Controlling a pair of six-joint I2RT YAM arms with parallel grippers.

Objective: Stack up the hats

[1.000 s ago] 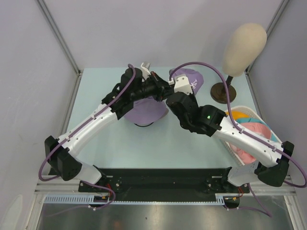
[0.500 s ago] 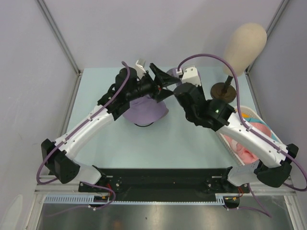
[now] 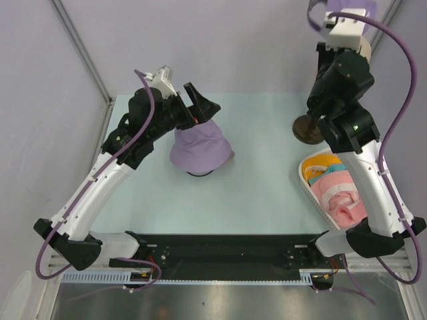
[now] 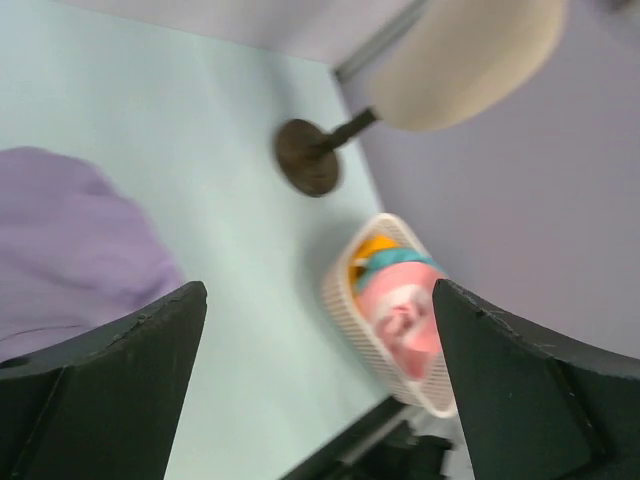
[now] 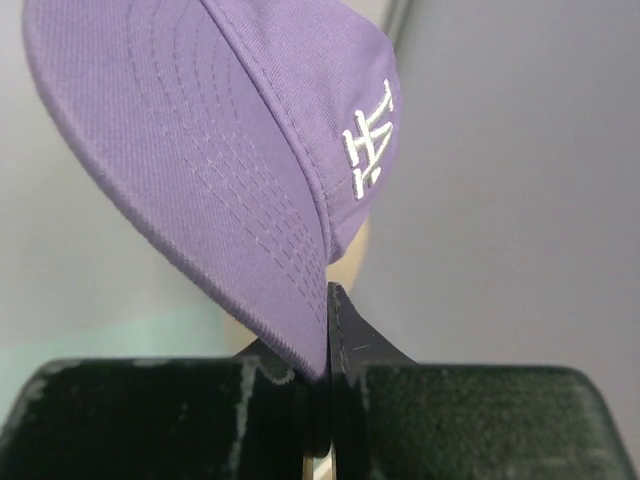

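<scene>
I will lower my right gripper until the purple cap sits over the head, then let go of the cap's edge, because the mannequin head (image 3: 365, 49) (image 5: 349, 262) is bare below the cap.
A lavender hat (image 3: 197, 149) lies crown up on the table, also at the left edge of the left wrist view (image 4: 70, 250). My left gripper (image 3: 193, 109) hovers just behind and above it, open, nothing between its fingers (image 4: 120, 380). Orange (image 3: 319, 166), teal (image 3: 331, 175) and pink (image 3: 340, 199) hats sit in a white basket (image 3: 301, 175) at the right. My right gripper (image 5: 327, 320) is raised high at the back right, shut on the brim of a purple baseball cap (image 5: 230, 130) with a white LA logo.
The mannequin head (image 4: 465, 55) stands at the back right on a dark round base (image 3: 307, 129); from above, the raised right arm (image 3: 340, 73) covers the head. The basket (image 4: 340, 300) lies close to that base. Grey walls enclose the table.
The left gripper opened, let go of the purple cap and drew back to the left. The right gripper closed on the cap's brim and lifted it up over the mannequin.
</scene>
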